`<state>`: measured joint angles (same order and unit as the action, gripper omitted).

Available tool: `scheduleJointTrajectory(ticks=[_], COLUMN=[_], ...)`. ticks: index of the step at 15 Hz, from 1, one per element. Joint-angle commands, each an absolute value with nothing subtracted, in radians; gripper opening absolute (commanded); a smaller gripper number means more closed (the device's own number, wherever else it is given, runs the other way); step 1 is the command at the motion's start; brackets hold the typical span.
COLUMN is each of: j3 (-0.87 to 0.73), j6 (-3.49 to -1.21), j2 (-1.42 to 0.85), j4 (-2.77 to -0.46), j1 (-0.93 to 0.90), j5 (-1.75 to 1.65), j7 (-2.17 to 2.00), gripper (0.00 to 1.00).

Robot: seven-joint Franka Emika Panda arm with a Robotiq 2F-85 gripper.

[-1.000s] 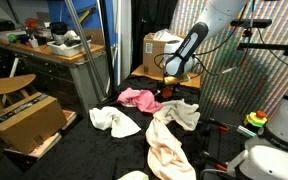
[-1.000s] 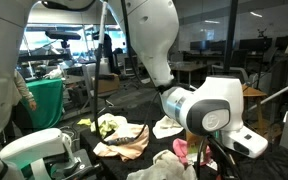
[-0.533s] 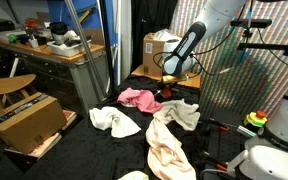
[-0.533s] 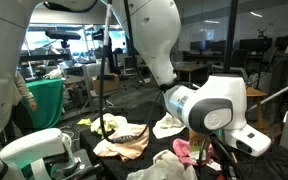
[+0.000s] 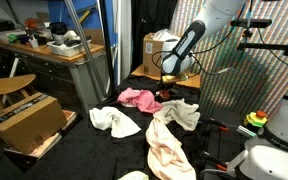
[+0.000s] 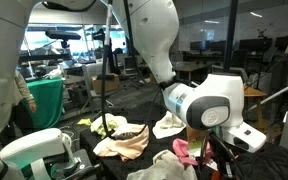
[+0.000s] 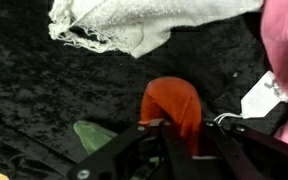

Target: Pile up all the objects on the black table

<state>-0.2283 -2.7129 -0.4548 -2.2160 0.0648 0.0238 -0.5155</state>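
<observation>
Next, the gripper rises, carries the orange cloth over the pink cloth [image 5: 136, 98] [image 7: 284, 40], which lies to its right in the wrist view, and lowers it to release.
In the wrist view my gripper [image 7: 184, 138] points down at the black table [image 7: 44, 90], and its two dark fingers press on either side of a small orange cloth-like object [image 7: 172, 104]. A white cloth [image 7: 134, 25] lies just beyond it and a pink cloth [image 7: 284, 40] with a white tag [image 7: 265, 95] to the right. In an exterior view the gripper [image 5: 168, 90] hangs low beside the pink cloth [image 5: 136, 98], with a white cloth [image 5: 114, 121] and a long beige cloth [image 5: 168, 146] nearer the front. The beige cloth [image 6: 124, 146] and the pink cloth [image 6: 189, 152] also show from the opposite side.
A green object [image 7: 92, 136] lies by the left finger. A cardboard box [image 5: 160, 50] stands behind the arm and another box [image 5: 26, 122] on the floor beside a cluttered desk [image 5: 44, 48]. My own arm's white base [image 6: 39, 152] stands at the table's edge.
The fingers have closed in on the orange object. The arm has hardly moved, and the cloths lie where they were.
</observation>
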Motion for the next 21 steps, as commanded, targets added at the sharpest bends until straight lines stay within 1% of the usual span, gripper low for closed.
scheduleJointTrajectory(ticks=[1, 5, 10, 15, 21], j3=[-0.220, -0.238, -0.182, -0.109, -0.111], j6=[-2.632, -2.555, -2.493, -2.504, -2.531], j2=[-0.358, -0.240, -0.162, -0.216, -0.335], j4=[-2.255, -2.296, -2.285, -2.218, -2.122], j1=[0.035, -0.036, -0.085, -0.100, -0.105], j5=[0.018, -0.093, -0.226, -0.229, -0.209], j7=[-0.443, -0.471, -0.510, -0.535, -0.605], gripper=[0.11, 0.11, 0.11, 0.11, 0.11])
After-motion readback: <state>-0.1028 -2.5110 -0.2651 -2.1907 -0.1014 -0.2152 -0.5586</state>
